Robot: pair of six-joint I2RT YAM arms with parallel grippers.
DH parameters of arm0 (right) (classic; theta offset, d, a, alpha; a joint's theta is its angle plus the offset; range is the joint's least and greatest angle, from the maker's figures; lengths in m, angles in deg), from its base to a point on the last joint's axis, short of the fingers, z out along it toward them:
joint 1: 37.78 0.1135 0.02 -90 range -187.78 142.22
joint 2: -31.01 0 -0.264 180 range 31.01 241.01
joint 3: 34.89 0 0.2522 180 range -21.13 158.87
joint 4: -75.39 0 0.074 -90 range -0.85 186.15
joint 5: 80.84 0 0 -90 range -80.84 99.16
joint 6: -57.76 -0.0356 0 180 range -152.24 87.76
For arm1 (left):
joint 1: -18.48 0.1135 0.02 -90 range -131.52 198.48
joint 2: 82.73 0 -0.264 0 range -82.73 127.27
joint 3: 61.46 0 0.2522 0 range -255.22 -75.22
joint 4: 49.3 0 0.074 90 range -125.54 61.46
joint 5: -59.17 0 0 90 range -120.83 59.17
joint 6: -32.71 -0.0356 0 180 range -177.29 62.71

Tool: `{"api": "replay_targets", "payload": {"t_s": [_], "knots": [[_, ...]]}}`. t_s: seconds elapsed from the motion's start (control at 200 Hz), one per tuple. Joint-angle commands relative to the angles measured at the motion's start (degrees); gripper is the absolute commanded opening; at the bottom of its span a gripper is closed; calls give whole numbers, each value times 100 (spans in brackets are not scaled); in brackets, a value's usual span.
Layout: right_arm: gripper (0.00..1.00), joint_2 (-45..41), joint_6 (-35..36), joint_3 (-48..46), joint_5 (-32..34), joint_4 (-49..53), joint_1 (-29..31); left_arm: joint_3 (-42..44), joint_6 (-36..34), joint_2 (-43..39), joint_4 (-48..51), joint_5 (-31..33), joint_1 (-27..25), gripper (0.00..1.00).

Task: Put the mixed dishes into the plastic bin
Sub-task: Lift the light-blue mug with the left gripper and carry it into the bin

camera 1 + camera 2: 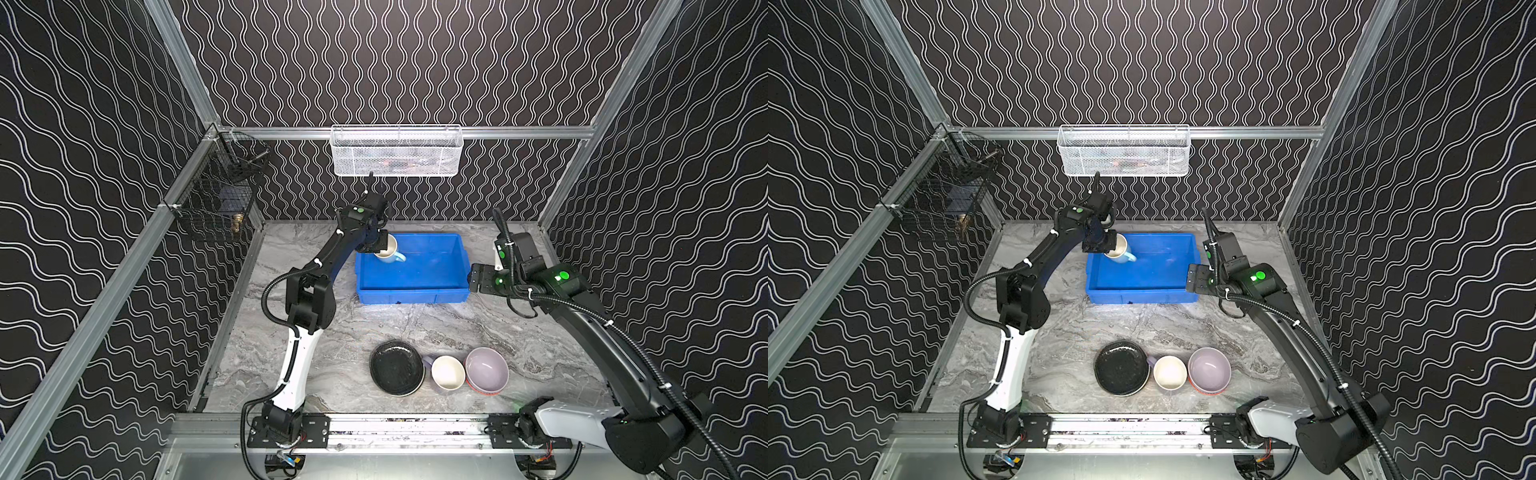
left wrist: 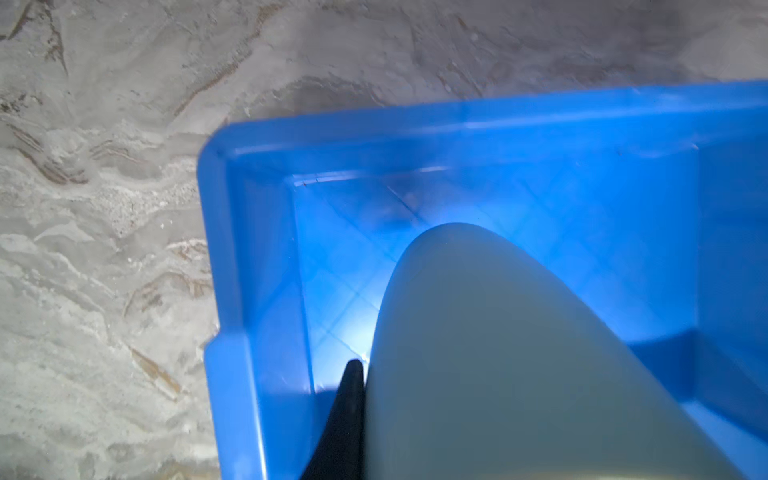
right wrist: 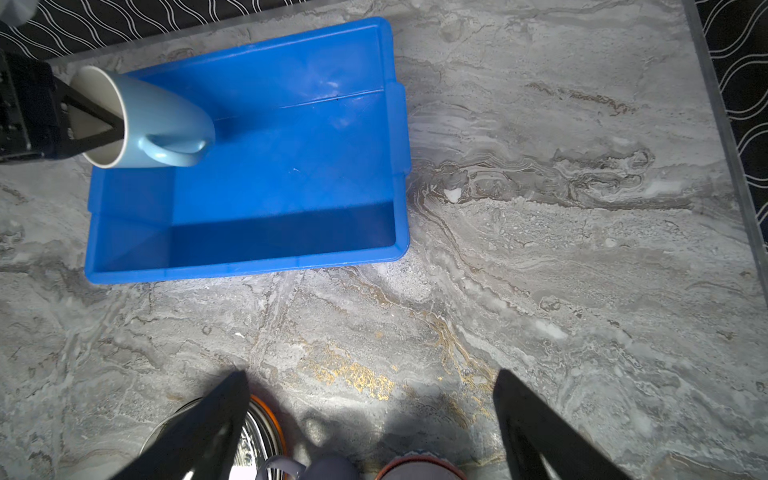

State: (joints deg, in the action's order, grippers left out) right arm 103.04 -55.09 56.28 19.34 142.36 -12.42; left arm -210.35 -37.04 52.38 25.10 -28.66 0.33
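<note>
My left gripper is above the empty bottom of the bin's corner, so it will next lower the light blue mug [image 1: 391,250] toward the bin's closest side and release it.
The light blue mug [image 1: 391,250] [image 1: 1120,250] [image 3: 162,120] hangs tilted over the far left corner of the blue plastic bin [image 1: 411,293] [image 1: 1142,296] [image 3: 249,268]. My left gripper [image 1: 379,245] [image 3: 118,126] is shut on its rim. In the left wrist view the mug [image 2: 498,353] fills the foreground beside one black finger [image 2: 351,409], above the bin [image 2: 232,249]. My right gripper [image 1: 473,280] [image 1: 1192,278] [image 3: 372,376] is open and holds nothing, beside the bin's right wall. A black plate [image 1: 397,368] [image 1: 1121,368], a lavender mug [image 1: 448,372] [image 1: 1170,372] and a lavender bowl [image 1: 487,370] [image 1: 1209,369] sit in a row near the front.
A white mesh basket [image 1: 397,151] hangs on the back wall and a black wire basket [image 1: 216,199] on the left rail. The lavender bowl rests in an orange-rimmed bowl [image 1: 482,391]. An orange rim [image 3: 270,415] shows under the black plate.
</note>
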Motion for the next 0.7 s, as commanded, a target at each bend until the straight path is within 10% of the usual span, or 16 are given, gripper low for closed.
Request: {"api": "replay_targets", "payload": {"t_s": [0.0,0.696], "knots": [[93,87,18,55,-1,-179,-181,46,1,19,-147,157,98,0],[93,680,183,369,-345,-218,-460,20,-21,348,-184,243,348,14]]}}
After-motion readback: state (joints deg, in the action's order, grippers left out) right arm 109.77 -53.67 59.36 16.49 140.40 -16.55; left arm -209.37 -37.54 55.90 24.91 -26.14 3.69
